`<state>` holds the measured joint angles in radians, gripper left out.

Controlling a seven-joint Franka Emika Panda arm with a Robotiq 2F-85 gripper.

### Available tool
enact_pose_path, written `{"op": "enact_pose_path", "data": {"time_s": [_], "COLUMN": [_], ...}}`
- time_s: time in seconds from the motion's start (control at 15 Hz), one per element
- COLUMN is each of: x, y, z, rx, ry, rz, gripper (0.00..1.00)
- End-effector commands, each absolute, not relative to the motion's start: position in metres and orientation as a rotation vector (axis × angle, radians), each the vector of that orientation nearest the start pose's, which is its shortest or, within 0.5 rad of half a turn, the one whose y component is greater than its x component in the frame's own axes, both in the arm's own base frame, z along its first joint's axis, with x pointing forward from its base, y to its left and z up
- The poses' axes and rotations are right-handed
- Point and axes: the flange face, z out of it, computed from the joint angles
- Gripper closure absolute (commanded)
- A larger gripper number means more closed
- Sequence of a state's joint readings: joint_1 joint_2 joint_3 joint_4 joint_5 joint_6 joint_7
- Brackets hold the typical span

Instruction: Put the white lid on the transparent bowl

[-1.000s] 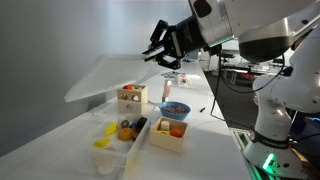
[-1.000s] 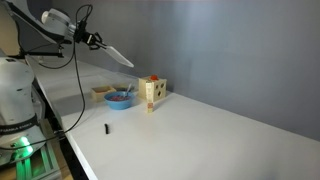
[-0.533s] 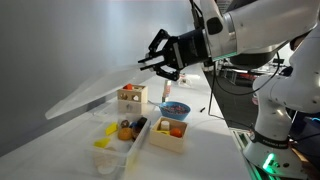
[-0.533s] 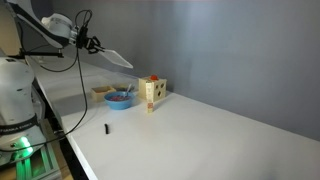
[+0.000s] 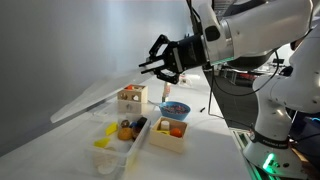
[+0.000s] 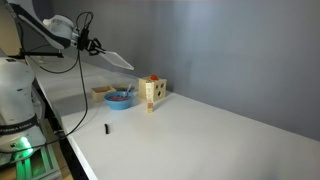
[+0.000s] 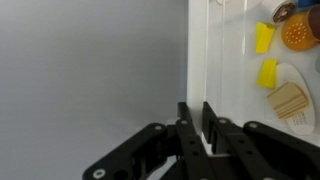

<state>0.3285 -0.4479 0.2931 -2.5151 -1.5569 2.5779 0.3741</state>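
The transparent bowl is uncovered below. My gripper should move down until the white lid rests over the open rim of the transparent bowl (image 5: pixel 122 141), then let go of the lid's edge.
My gripper (image 5: pixel 158 64) is shut on one edge of the white lid (image 5: pixel 95 96), a large flat whitish sheet held in the air and sloping down to the left. It hangs above the transparent bowl (image 5: pixel 122 141), a long clear tub on the table with yellow and coloured pieces inside. In the other exterior view the gripper (image 6: pixel 93 44) holds the lid (image 6: pixel 116 58) high above the table's left end. In the wrist view the lid's edge (image 7: pixel 197 60) runs up from between the two black fingers (image 7: pixel 185 125). Yellow pieces (image 7: pixel 267 72) show to its right.
Two small wooden boxes (image 5: pixel 131 96) (image 5: pixel 169 134) stand beside the tub, with a blue dish (image 5: pixel 174 108) behind. In an exterior view the blue dish (image 6: pixel 120 98), a wooden box (image 6: pixel 152 92) and a small black item (image 6: pixel 106 128) show on the white table (image 6: pixel 200 140).
The gripper has shifted slightly left and tipped the lid; the lid's far end has dropped lower toward the table. The grip on the lid is unchanged.
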Motion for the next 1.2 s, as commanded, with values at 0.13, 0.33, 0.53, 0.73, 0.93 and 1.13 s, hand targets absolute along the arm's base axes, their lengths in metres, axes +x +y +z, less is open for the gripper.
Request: {"op": "enact_pose_path", "data": {"time_s": [0.13, 0.33, 0.53, 0.73, 0.93, 1.13], "x": [0.340, 0.338, 0.337, 0.340, 0.344, 0.348], "y": [0.265, 0.255, 0.247, 0.239, 0.236, 0.237], "z": [0.456, 0.440, 0.421, 0.403, 0.385, 0.369], "rx": [1.505, 1.477, 1.386, 1.335, 1.320, 1.334], "ry": [1.342, 1.336, 1.353, 1.355, 1.370, 1.386], "rz": [1.053, 1.071, 1.036, 1.025, 1.006, 0.994], "gripper": [0.96, 0.96, 0.96, 0.96, 0.96, 0.96]}}
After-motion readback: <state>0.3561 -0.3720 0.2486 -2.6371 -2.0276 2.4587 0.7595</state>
